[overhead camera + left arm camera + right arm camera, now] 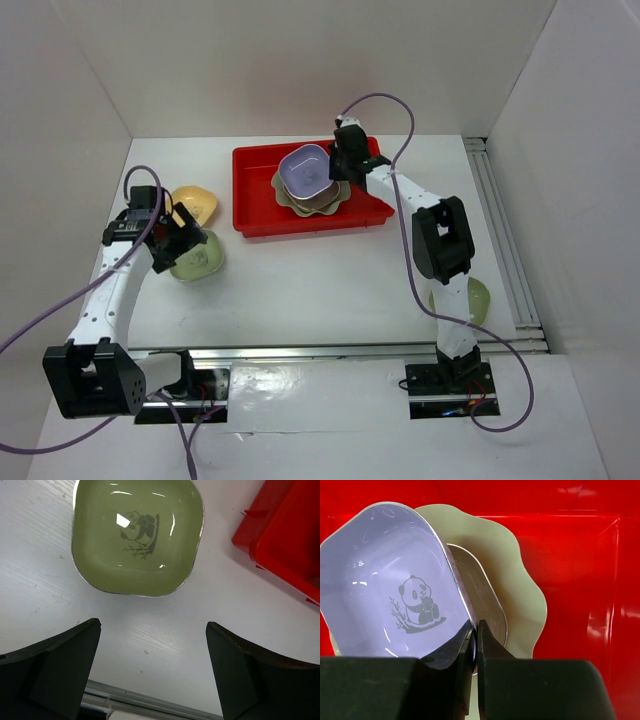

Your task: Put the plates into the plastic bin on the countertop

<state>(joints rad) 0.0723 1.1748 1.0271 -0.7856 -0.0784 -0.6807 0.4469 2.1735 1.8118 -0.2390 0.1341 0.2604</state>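
Observation:
I should move my left gripper to the left in the wrist view and down, because the light green panda plate's near corner [176,274] [88,581] is below it and on that side.
The red plastic bin [256,215] stands at the back middle of the white countertop [320,280]. In it lies the pale green scalloped dish [344,193] [520,575], with a brownish-pink dish [482,597] on it. My right gripper [343,158] [476,632] is shut on the rim of the lavender panda plate [305,171] [390,570], held tilted above that stack. My left gripper [180,238] [152,630] is open and empty, just short of a light green panda plate [198,260] [137,535] on the countertop. A yellow plate [195,204] lies behind it.
Another pale green plate [478,300] lies behind the right arm near the front right. A metal rail [505,240] runs along the right side. The bin's corner [285,535] is to the right of the left gripper. White walls enclose the countertop.

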